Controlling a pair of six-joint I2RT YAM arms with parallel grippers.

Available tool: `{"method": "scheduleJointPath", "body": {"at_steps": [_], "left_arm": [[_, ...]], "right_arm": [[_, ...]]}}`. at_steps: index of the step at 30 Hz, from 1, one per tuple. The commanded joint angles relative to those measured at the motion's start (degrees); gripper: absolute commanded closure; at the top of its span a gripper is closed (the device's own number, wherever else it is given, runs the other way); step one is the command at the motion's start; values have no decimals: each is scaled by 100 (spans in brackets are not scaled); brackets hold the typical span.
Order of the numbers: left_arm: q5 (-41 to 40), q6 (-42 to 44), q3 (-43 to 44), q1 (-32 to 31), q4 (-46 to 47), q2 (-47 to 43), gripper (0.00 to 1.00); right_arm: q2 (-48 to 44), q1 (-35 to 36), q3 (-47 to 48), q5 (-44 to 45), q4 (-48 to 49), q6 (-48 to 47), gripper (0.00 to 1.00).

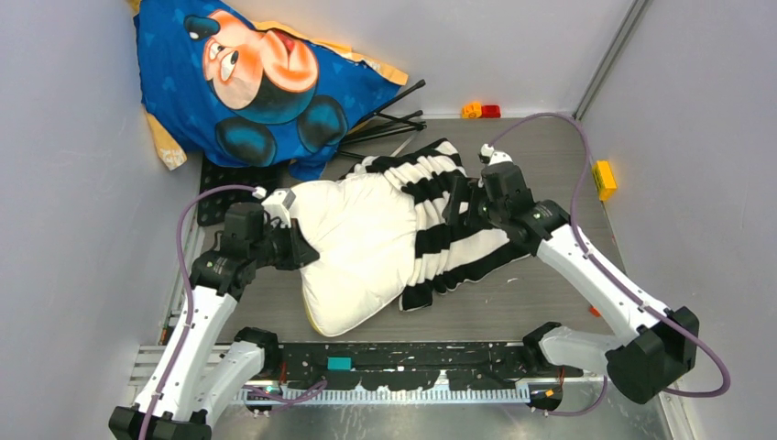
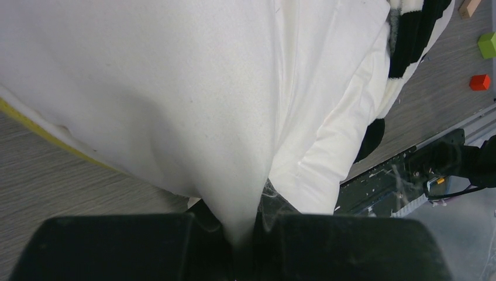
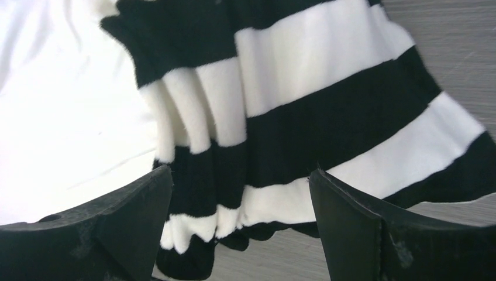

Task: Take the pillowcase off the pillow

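The pillowcase still covers one end of the pillow. I need to pull my left gripper outward and to the left in the top view, then release the pinched white fabric.
The white pillow lies in the middle of the table, its left part bare and a yellow edge showing. The black-and-cream striped pillowcase is bunched over its right end. My left gripper is at the pillow's left corner, shut on a pinch of white pillow fabric that tapers into the closed jaws of the left gripper. My right gripper hovers over the bunched pillowcase. The right gripper is open, jaws wide apart over the folds and holding nothing.
A blue Mickey Mouse cushion leans in the back left corner beside thin black rods. Small blocks sit at the back wall and a yellow block at the right wall. A black perforated rail runs along the near edge.
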Motion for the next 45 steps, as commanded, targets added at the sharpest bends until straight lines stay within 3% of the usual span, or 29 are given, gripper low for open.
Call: {"method": "scheduleJointPath", "body": {"at_steps": [1, 5, 14, 20, 22, 25, 32, 36, 38, 42, 45], "left_arm": [[150, 65, 72, 34, 293, -142, 100], [216, 57, 41, 31, 375, -218, 100], [42, 71, 66, 29, 329, -114, 100], [-151, 18, 493, 34, 206, 238, 100], [-595, -278, 659, 37, 179, 363, 100], [-979, -547, 1099, 166, 91, 737, 100], [-1267, -359, 1862, 1618, -6, 1451, 100], [-1502, -420, 2036, 1837, 38, 1725, 100], [-1271, -608, 1928, 1836, 265, 1745, 100], [-343, -841, 1650, 1819, 651, 1859, 100], [-178, -785, 1691, 1739, 537, 2069, 100]], "right_arm": [[-427, 275, -272, -709, 720, 293, 9], [-157, 1270, -124, 582, 387, 146, 9], [903, 2579, 121, 2213, -159, 424, 8], [1375, 2621, -35, 2710, -301, 451, 8], [1529, 2412, -223, 2978, -251, 470, 5], [1510, 1428, -547, 2626, -169, 636, 5], [395, -395, -1230, 2536, 164, 766, 6], [69, -801, -1218, 2303, 130, 651, 9], [-4, -814, -1162, 2098, 111, 538, 14], [-149, -813, -1149, 1057, 362, 382, 33], [-129, -814, -1070, 330, 505, 479, 50]]}}
